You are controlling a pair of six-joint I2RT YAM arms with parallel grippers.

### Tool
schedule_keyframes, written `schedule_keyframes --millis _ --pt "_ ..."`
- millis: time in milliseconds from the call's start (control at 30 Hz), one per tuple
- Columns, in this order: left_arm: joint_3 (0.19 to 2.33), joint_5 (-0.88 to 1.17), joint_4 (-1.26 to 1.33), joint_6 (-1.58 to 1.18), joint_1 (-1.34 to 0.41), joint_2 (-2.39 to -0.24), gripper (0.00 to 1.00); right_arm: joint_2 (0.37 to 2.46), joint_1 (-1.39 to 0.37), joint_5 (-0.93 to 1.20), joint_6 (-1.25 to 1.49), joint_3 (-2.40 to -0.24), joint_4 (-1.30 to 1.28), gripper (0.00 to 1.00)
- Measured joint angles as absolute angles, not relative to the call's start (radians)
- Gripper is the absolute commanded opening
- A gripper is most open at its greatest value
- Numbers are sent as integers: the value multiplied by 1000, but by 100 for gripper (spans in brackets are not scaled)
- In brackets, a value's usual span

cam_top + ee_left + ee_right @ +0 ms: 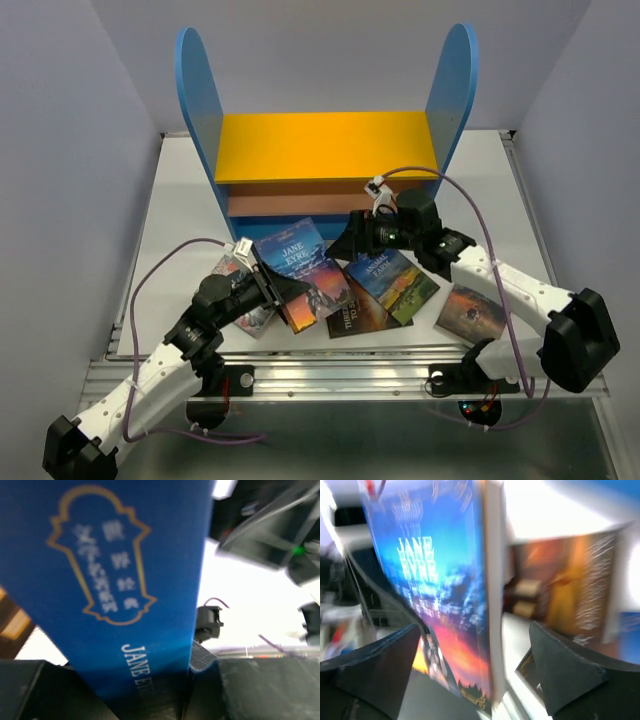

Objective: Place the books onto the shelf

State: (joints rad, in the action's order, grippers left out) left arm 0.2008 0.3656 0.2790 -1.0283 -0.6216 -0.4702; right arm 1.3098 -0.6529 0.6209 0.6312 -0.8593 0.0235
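Observation:
I will carry Jane Eyre up and outward with my left gripper next and let it go on the yellow top board (266,146), beside the nearer blue side panel, because the board is bare.
The Jane Eyre book (300,268) stands tilted up off the table in front of the shelf (320,146). My left gripper (270,285) is shut on its lower left edge. In the left wrist view its blue spine (115,580) fills the gap between my fingers (260,690). My right gripper (352,238) is at the book's right edge, jaws wide open. In the right wrist view the cover (440,580) stands between the fingers (570,680) with a gap on each side. Other books lie flat: Animal Farm (392,283), a dark orange one (355,312) and one at the right (470,312).
The shelf has tall blue side panels (200,100), a yellow top board and a brown lower board (300,205). Another book (248,305) lies partly under my left arm. Cables loop over the table near both arms. The table's front rail (330,375) runs along the near edge.

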Motion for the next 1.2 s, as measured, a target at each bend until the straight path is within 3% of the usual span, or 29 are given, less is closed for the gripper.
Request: schedule_keyframes --millis 233,433,767,1200 --pt "285 244 147 -1014 -622 -506 0 1137 -635 51 552 -960 -217 100" --pt "504 203 107 -939 -622 -625 0 1007 -634 -229 511 -961 -339 100" --pt "870 138 111 -820 -629 -747 0 988 -634 -380 475 -961 -439 100" --pt "1116 -463 129 -1020 -636 -1190 0 962 -634 -385 458 -961 -450 100"
